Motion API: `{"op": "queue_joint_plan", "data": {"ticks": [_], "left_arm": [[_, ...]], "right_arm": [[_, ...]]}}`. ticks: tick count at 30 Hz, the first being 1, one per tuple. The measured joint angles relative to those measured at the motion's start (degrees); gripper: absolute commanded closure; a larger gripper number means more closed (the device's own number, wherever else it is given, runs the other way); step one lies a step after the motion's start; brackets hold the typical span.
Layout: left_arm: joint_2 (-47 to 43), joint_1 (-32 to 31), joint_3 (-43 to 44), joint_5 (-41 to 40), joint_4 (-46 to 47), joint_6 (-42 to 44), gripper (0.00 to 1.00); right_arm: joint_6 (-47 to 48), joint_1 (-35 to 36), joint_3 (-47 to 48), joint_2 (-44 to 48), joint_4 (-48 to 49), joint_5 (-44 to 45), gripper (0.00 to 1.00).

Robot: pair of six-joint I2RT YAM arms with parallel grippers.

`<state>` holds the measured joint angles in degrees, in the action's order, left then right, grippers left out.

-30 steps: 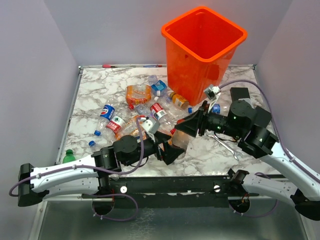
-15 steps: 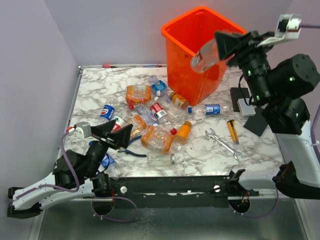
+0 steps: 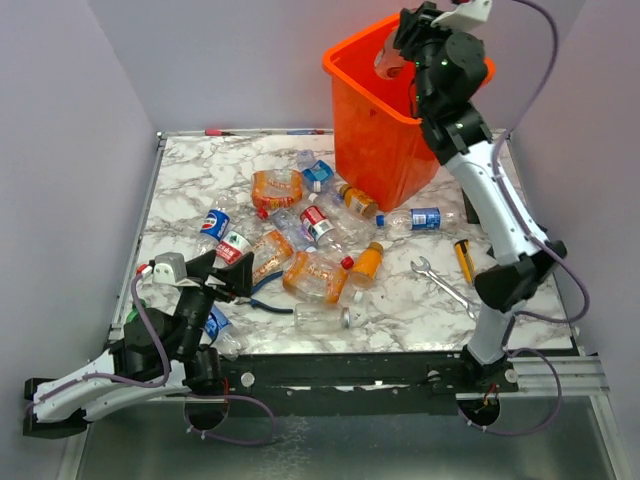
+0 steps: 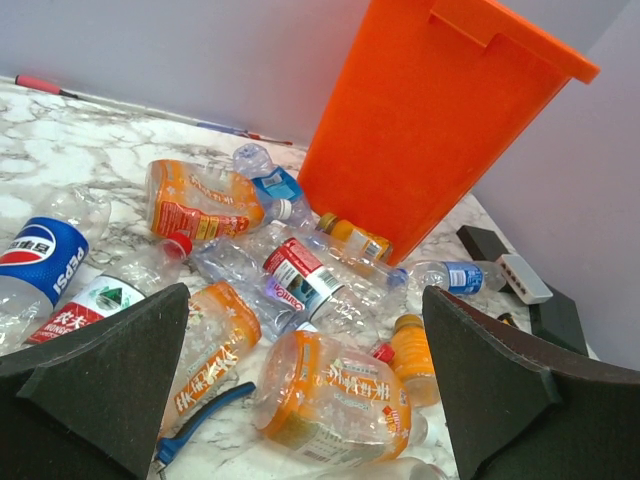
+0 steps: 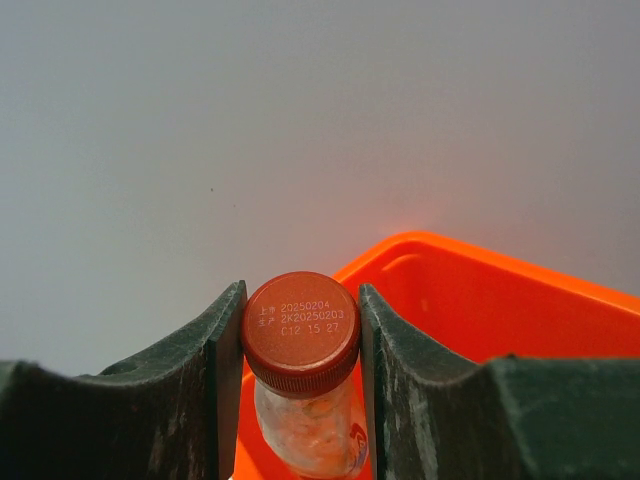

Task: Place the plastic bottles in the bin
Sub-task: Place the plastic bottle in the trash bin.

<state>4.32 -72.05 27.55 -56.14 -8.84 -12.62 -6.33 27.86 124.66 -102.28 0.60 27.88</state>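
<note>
I should move my right gripper down and to the left in the top view next and open it, because the clear bottle [image 3: 388, 62] is hanging over the bin's opening.
My right gripper [image 3: 397, 48] is up over the orange bin [image 3: 385, 140], shut on a clear bottle [image 3: 388, 62]. In the right wrist view the two pads clamp that bottle's red cap [image 5: 301, 335], and its body hangs down over the bin's inside [image 5: 520, 310]. Several plastic bottles [image 3: 300, 235] lie in a heap left of the bin. My left gripper [image 3: 232, 272] hovers low at the near left with its jaws wide apart and nothing between them. It faces a crushed orange-labelled bottle [image 4: 335, 395], with a Pepsi bottle [image 4: 40, 255] to its left.
Blue-handled pliers [image 3: 272, 300] lie beside the heap, near the left gripper. A steel wrench [image 3: 445, 285] and a yellow-handled tool [image 3: 464, 258] lie at the right. A blue-labelled bottle [image 3: 420, 217] rests at the bin's foot. A red pen [image 3: 225, 131] lies along the back edge.
The right arm took the bottle from the left gripper and swung it up over the bin. The left arm pulled back to the near left, its gripper now wide open.
</note>
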Motion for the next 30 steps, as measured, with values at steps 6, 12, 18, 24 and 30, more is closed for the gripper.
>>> {"op": "queue_joint_plan", "data": {"ticks": [6,12,18,24,30], "left_arm": [[0.0,0.0,0.1,-0.5,-1.5,-0.9,0.01],[-0.2,0.0,0.1,-1.0,-3.0,-1.8,0.01],[1.0,0.0,0.1,-1.0,-3.3,-2.1,0.01],[4.4,0.0,0.2,-1.0,-3.3,-2.2,0.01],[7.3,0.0,0.2,-1.0,-3.4,-2.2,0.01]], "right_arm": [[0.4,-0.2,7.5,-12.7,2.3,-3.4,1.0],[-0.3,-0.2,7.2,-16.1,2.1,-5.7,0.43],[-2.5,-0.2,7.2,-16.1,1.2,-9.9,0.16],[-5.0,-0.2,7.4,-13.9,-1.0,-14.5,0.12],[-11.0,0.2,-4.2,4.0,-3.8,-23.0,0.12]]}}
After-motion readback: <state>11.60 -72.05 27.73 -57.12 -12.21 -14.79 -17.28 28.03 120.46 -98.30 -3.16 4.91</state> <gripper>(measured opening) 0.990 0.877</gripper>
